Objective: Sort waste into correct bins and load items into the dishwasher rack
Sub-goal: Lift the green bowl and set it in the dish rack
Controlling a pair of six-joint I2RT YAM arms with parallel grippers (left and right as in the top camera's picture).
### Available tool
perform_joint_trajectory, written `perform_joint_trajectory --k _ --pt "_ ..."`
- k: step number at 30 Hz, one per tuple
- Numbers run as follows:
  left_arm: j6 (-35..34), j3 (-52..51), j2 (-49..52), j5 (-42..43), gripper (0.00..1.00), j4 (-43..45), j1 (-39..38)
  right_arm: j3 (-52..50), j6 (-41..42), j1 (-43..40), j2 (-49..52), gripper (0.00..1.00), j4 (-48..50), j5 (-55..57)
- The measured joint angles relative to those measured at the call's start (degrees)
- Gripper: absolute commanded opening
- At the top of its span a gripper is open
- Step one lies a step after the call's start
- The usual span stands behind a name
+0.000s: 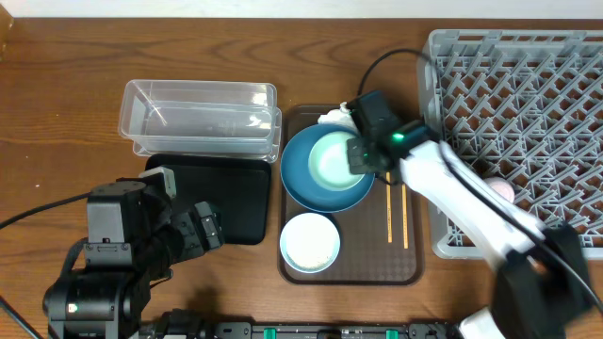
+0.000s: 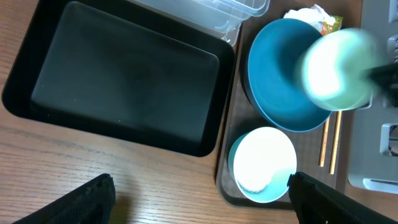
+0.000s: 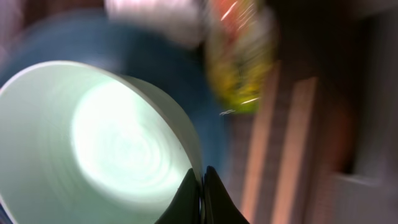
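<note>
My right gripper rises toward the right in the overhead view next, then tilts and lowers onto the rack's empty slots beyond the pink cup.
My right gripper (image 1: 363,155) (image 3: 201,186) is shut on the rim of the pale mint-green bowl (image 1: 332,160) (image 3: 93,143) (image 2: 339,71) and holds it just above the large dark-blue bowl (image 1: 301,184) (image 2: 280,74). The white bowl (image 1: 310,242) (image 2: 264,163) with rice grains stands on the brown serving tray (image 1: 363,268). The chopsticks (image 1: 396,217) (image 2: 329,146) lie to its right. The white tissue (image 1: 332,119) (image 2: 305,14) and snack wrapper (image 3: 239,56) (image 2: 331,23) lie behind the bowls. My left gripper (image 2: 199,199) is open over bare table near the black tray (image 1: 226,193) (image 2: 118,74).
The clear tub (image 1: 200,118) stands behind the black tray. The grey dishwasher rack (image 1: 528,122) fills the right side, with a small pink cup (image 1: 502,191) in it near my right arm. Bare table lies at the far left.
</note>
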Motion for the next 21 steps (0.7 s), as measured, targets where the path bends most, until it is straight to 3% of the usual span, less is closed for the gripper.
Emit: perform_joint_trajectory --k 8,14,21 --pt "0.00 0.00 0.00 0.00 0.91 -0.02 0.00 0.07 -0.31 -4.02 -18.10 0.01 -2.29 32.70" --pt "0.00 0.00 0.00 0.00 0.91 -0.02 0.00 0.04 -1.44 -14.78 -16.65 0.01 -0.85 49.33" --pt "0.00 0.00 0.00 -0.02 0.91 -0.04 0.00 0.04 -10.71 -29.44 -8.39 0.01 12.31 56.11"
